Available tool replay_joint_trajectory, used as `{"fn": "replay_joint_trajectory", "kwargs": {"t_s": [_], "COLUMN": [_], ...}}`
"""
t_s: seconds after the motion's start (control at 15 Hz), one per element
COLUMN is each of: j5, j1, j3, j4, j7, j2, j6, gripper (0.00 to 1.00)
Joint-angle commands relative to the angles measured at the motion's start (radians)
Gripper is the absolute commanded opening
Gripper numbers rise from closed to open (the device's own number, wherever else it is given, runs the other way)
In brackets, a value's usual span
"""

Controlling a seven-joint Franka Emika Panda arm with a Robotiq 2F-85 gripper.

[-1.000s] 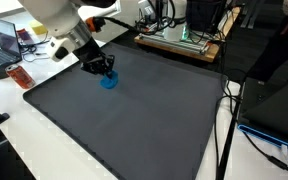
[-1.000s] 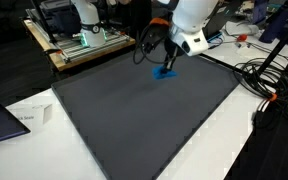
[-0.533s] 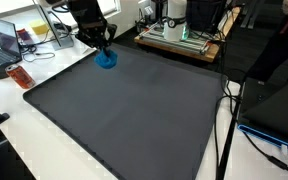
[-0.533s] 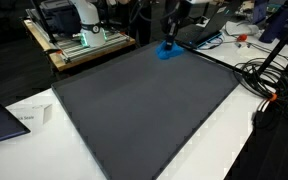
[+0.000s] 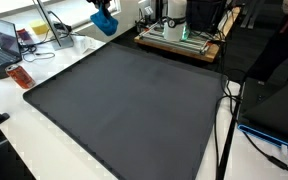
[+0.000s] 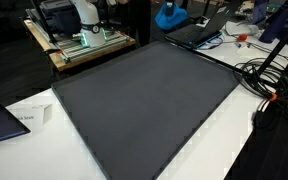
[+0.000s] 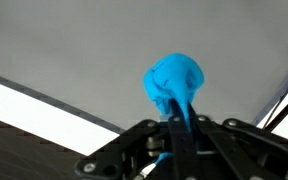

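Observation:
I will next lift my gripper higher above the dark grey mat and open it to let go of the blue cloth-like thing, because the mat below is clear.
A crumpled blue cloth-like thing [image 7: 174, 82] hangs from my gripper [image 7: 173, 118], whose jaws are shut on its lower end in the wrist view. In both exterior views the blue thing [image 5: 105, 20] [image 6: 169, 16] is high above the far edge of the dark grey mat [image 5: 134, 100] [image 6: 149, 100], near the top of the picture. Most of the arm is out of view there. The wrist view looks down on the grey mat [image 7: 84, 50] far below.
A white table [image 5: 24, 130] carries the mat. A metal frame with electronics [image 5: 179, 38] [image 6: 79, 40] stands behind it. A laptop [image 5: 4, 45] and an orange object [image 5: 21, 76] lie beside the mat. Cables [image 6: 259, 75] run along one side.
The gripper has risen steeply from the mat's far corner with the blue thing in it, and the arm has left most of both exterior views.

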Motion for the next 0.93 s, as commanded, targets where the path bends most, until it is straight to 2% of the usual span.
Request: {"fn": "replay_joint_trajectory", "kwargs": {"t_s": [0.0,0.67,0.8,0.87], "j5": [0.008,-0.013,-0.047,-0.056], "j1": [0.030,0.049,0.051,0.052], "j3": [-0.018,-0.038,-0.039,-0.039], "j4": [-0.042,-0.031,-0.035,-0.035], "j7": [0.034,0.090,0.111,0.116], "j2": [-0.093,-0.167,-0.174,-0.176], "j6": [-0.009,-0.026,-0.032,-0.043], "gripper": [0.01,0.01,0.31,0.37]}}
